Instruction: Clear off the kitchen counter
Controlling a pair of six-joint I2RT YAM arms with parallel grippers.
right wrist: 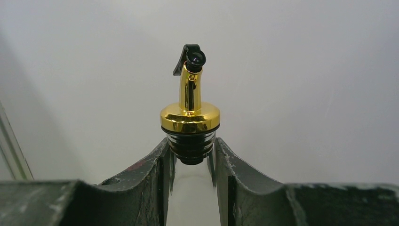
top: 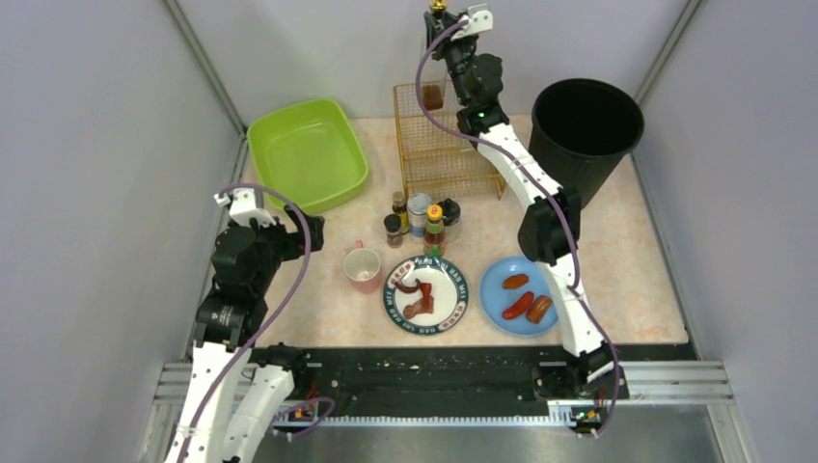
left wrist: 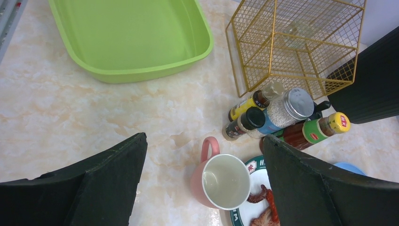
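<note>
The glass bottle in my right gripper will go down next into the rack's end by the green tub. Then my right gripper will open.
The kitchen counter [top: 627, 251] carries a pink mug [top: 363, 268], a cluster of condiment bottles [top: 422, 220], a patterned plate [top: 453, 313] with food scraps and a blue plate [top: 494, 289] with sausages. My left gripper [left wrist: 203, 138] hangs open above the counter. The mug [left wrist: 226, 181] stands upright and empty below it, nearer the right finger, untouched. At the far back my right gripper [right wrist: 192, 150] is shut on the neck of a glass bottle with a gold pourer [right wrist: 190, 115]. It holds the bottle upright over the gold wire rack [top: 444, 145].
A green tub [top: 307, 152] sits empty at the back left. A black bin [top: 586, 125] stands at the back right beside the rack. Grey walls close in on three sides, and a black rail [top: 424, 371] runs along the near edge.
</note>
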